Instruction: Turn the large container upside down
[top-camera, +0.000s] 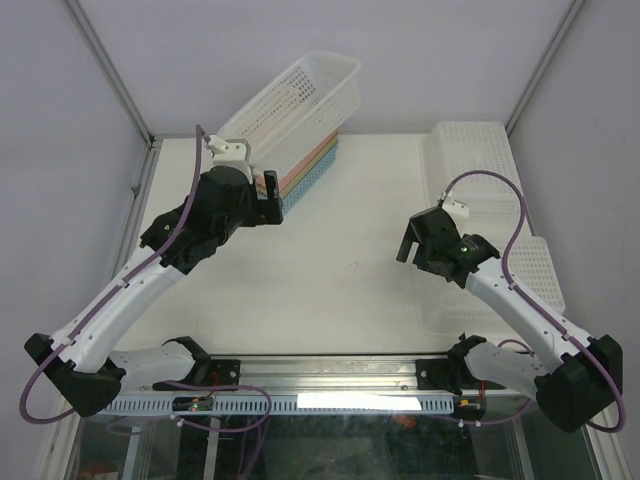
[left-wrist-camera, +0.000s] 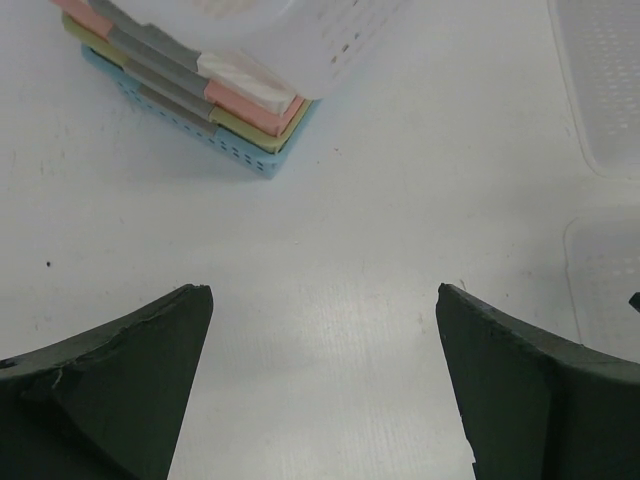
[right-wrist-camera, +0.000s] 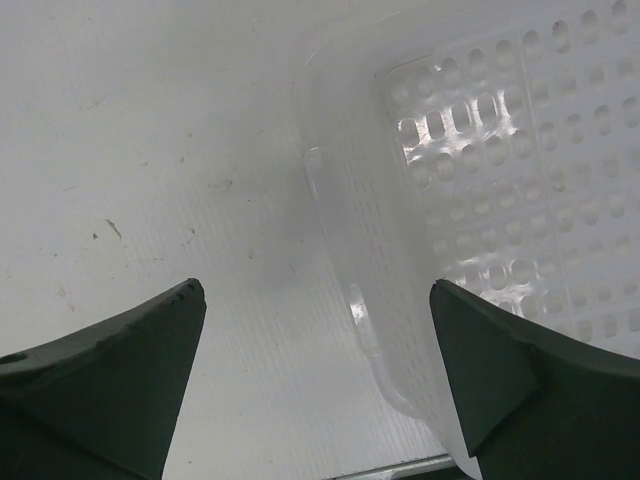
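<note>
My left gripper will go up and outward next, to close across the basket's near long rim (top-camera: 308, 118). That rim is free above the coloured trays.
A long white perforated basket (top-camera: 295, 95) leans tilted at the back left, its lower end resting on a stack of coloured trays (top-camera: 305, 175). My left gripper (top-camera: 270, 195) is open and empty just in front of that stack. In the left wrist view the basket (left-wrist-camera: 290, 30) and the stack (left-wrist-camera: 235, 110) lie beyond the open gripper (left-wrist-camera: 322, 292), with bare table between the fingers. My right gripper (top-camera: 410, 240) is open and empty beside a white perforated container (top-camera: 470, 170) lying bottom up on the right. In the right wrist view that container's edge (right-wrist-camera: 500, 200) lies under the right finger, beyond the open gripper (right-wrist-camera: 316, 288).
A second, smaller white perforated container (top-camera: 535, 270) lies bottom up at the front right, partly under the right arm. Both show at the right edge of the left wrist view (left-wrist-camera: 600, 80). White enclosure walls close in the table (top-camera: 330, 270); a metal rail (top-camera: 330, 370) runs along its near edge.
</note>
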